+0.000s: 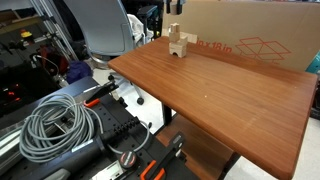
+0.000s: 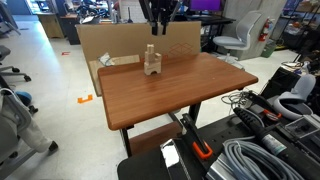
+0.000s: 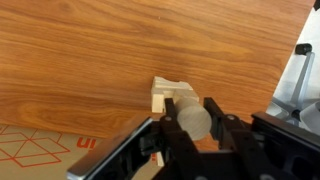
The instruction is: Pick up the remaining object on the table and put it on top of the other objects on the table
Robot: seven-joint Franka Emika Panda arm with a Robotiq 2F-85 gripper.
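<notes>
My gripper will next move down over the pile, and it will lower the wooden cylinder onto its narrow top block.
In the wrist view my gripper (image 3: 190, 128) is shut on the small pale wooden cylinder (image 3: 190, 118), held end-on between the two black fingers. Just beyond it the pile of pale angular wooden blocks (image 3: 163, 92) stands near the edge of the reddish-brown table (image 3: 120, 50). In both exterior views the gripper (image 2: 157, 12) (image 1: 172, 8) hangs well above the pile (image 2: 152, 62) (image 1: 178, 42) at the far side of the table (image 2: 190, 85) (image 1: 230, 90). The cylinder shows in the exterior views.
A big cardboard box (image 1: 245, 30) (image 2: 110, 42) stands right behind the table's far edge, close to the pile; its printed front shows in the wrist view (image 3: 40, 150). Coiled cables (image 1: 55, 125), equipment and office chairs (image 1: 100, 28) surround the table.
</notes>
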